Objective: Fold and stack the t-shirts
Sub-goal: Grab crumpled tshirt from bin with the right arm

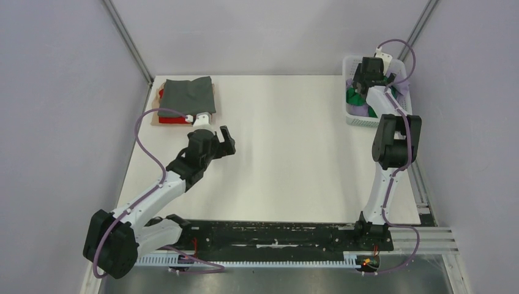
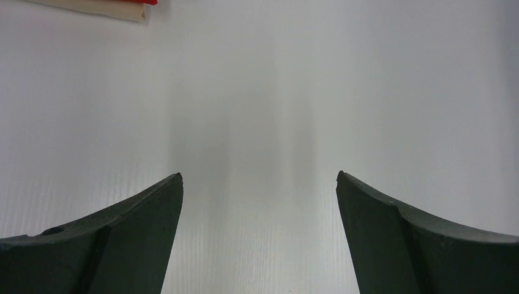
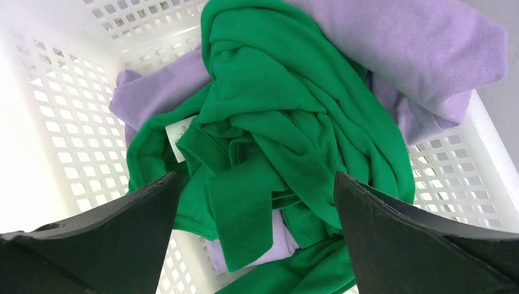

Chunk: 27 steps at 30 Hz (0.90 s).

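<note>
The green t-shirt covers the lilac one, so my right gripper needs to drop onto the bunched fold between my open fingers and close.
A folded dark grey t-shirt tops a stack at the table's far left, with a red shirt under it and a tan edge beside it. A crumpled bright green t-shirt lies over a lilac t-shirt in the white basket at the far right. My right gripper hangs open just above the green shirt, holding nothing. My left gripper is open and empty over bare table, just right of the stack.
The white table lies between the stack and the basket. Grey walls close in the left, right and back. A red and cream corner of the stack shows at the top left of the left wrist view.
</note>
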### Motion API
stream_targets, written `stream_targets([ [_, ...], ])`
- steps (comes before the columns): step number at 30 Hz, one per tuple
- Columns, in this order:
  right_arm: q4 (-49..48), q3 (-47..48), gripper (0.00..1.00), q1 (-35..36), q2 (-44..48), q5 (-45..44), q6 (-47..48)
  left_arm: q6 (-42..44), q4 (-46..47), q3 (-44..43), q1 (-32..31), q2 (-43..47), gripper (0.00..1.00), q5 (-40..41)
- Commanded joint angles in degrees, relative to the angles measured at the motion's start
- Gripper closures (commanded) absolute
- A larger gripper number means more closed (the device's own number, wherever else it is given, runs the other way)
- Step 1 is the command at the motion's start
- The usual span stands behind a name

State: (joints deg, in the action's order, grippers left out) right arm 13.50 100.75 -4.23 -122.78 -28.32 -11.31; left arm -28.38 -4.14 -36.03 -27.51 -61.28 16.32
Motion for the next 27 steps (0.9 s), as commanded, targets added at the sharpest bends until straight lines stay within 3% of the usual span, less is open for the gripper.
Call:
stream_targets([
  [1, -4.8, 0.2, 0.03, 0.0, -0.2, -0.4, -1.9, -0.1, 2.0, -1.8, 0.0, 0.4, 0.0, 0.0],
  [13, -9.2, -2.6, 0.21, 0.2, -1.8, -1.1, -3.9, 0.1, 1.2, -1.5, 0.0, 1.8, 0.0, 1.8],
  [19, -8.8, -1.3, 0.48, 0.3, -2.6, -2.1, -4.1, 0.2, 0.4, -1.5, 0.0, 2.7, 0.0, 2.8],
  [27, -7.4, -0.2, 0.9, 0.3, -3.0, -2.5, -4.2, -0.2, 0.8, -0.9, 0.0, 3.9, 0.0, 3.0],
])
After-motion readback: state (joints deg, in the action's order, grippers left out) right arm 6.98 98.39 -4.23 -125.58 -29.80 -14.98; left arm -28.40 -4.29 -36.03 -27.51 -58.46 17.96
